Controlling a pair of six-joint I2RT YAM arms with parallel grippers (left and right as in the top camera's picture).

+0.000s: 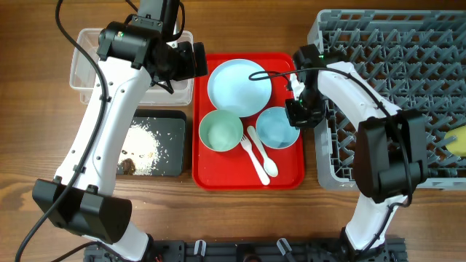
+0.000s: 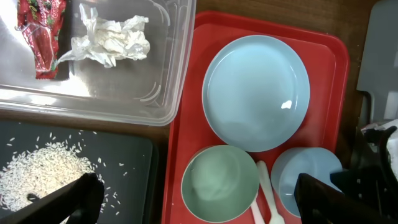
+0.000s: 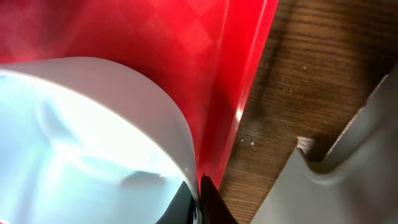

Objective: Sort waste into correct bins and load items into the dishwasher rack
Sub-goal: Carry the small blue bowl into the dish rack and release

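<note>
Outward of my right gripper and to its right in the overhead view lie the rack's empty far slots: next I lift over the rack's side, lower and release.
My right gripper (image 1: 297, 116) is shut on the right rim of the small light blue bowl (image 1: 275, 126), which sits on the red tray; the right wrist view shows both fingers pinching the bowl wall (image 3: 124, 130). My left gripper (image 2: 193, 199) is open and empty above the tray's left side. The light blue plate (image 1: 239, 84), pale green bowl (image 1: 220, 131), white fork (image 1: 251, 153) and spoon (image 1: 263, 154) lie on the tray. The red wrapper (image 2: 42, 34) and white napkin (image 2: 112, 40) lie in the clear tub (image 2: 168, 93). Rice crumbs (image 1: 149, 142) lie in the black tray (image 1: 173, 160). The yellow cup (image 1: 457, 142) stands in the grey rack (image 1: 408, 87).
The red serving tray (image 1: 291, 171) lies between the bins on the left and the rack on the right. A strip of bare wood (image 3: 292, 93) separates the tray's edge from the rack's wall (image 3: 348, 180). A brown lump (image 1: 127, 166) sits in the black tray's front corner.
</note>
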